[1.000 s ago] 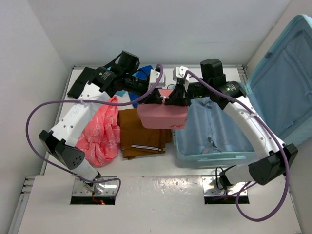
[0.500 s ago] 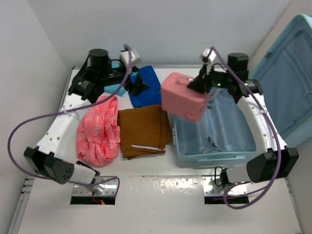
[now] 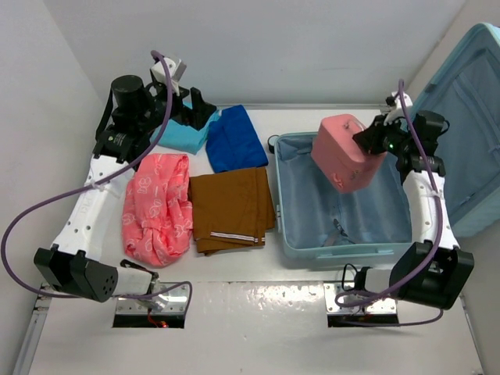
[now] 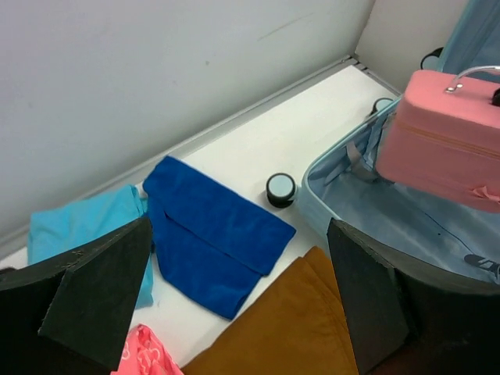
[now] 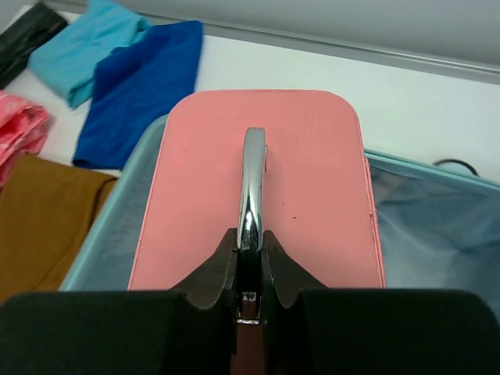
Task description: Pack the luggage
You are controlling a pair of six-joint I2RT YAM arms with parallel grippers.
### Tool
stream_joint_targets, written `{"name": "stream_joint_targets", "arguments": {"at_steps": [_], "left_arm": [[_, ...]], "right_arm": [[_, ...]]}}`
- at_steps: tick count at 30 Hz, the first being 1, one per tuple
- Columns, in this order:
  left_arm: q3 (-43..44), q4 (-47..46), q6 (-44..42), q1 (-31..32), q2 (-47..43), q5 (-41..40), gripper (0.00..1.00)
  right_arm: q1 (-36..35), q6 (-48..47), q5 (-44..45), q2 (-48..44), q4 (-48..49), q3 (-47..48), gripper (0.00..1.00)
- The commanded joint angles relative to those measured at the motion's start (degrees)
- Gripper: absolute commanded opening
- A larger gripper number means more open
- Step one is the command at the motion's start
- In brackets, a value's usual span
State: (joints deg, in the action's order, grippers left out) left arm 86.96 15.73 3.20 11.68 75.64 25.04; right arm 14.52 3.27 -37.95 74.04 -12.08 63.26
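The right gripper carries the pink case [image 3: 342,152] toward the luggage's lid next, then lowers and releases it. Bare lining lies below the gripper and to its right in the top view.
The luggage [image 3: 344,251] lies open on the right of the table, its pale aqua lid [image 3: 469,117] standing up on its right side and its blue-grey lining [image 5: 437,226] bare. Above its open base hangs a small pink case [image 3: 342,152], tilted. My right gripper [image 3: 369,141] is shut on the case's chrome handle [image 5: 251,180]. At the back left, my left gripper [image 3: 195,105] is open with nothing between its fingers [image 4: 101,289], above a light blue cloth [image 3: 183,134]. It sees the luggage rim [image 4: 328,168] and the pink case [image 4: 445,148] to its right.
Left of the luggage lie a dark blue folded cloth [image 3: 237,137], a brown folded garment [image 3: 230,207] and a pink patterned bundle [image 3: 158,207]. A small black wheel [image 4: 281,189] sits at the luggage's back left corner. Walls close the table at the back and left.
The left gripper let go of the pink case, opened and drew back to the back left. The right gripper carried the case rightward over the luggage.
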Motion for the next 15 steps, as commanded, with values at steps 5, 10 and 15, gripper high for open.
{"name": "stream_joint_targets", "arguments": {"at_steps": [5, 10, 15], "left_arm": [[-3.81, -5.00, 4.26, -2.10, -0.05, 0.09, 0.99], [-4.34, -5.00, 4.27, -2.63, 1.09, 0.10, 0.99], [-4.34, -5.53, 4.27, -2.63, 2.14, 0.10, 0.99]], "right_arm": [[7.09, 1.92, 1.04, -0.66, 14.97, -2.44, 0.00], [9.29, 0.95, 2.62, 3.04, 17.35, -2.01, 0.00], [11.93, 0.60, 3.24, 6.28, 20.69, -2.88, 0.00]]}}
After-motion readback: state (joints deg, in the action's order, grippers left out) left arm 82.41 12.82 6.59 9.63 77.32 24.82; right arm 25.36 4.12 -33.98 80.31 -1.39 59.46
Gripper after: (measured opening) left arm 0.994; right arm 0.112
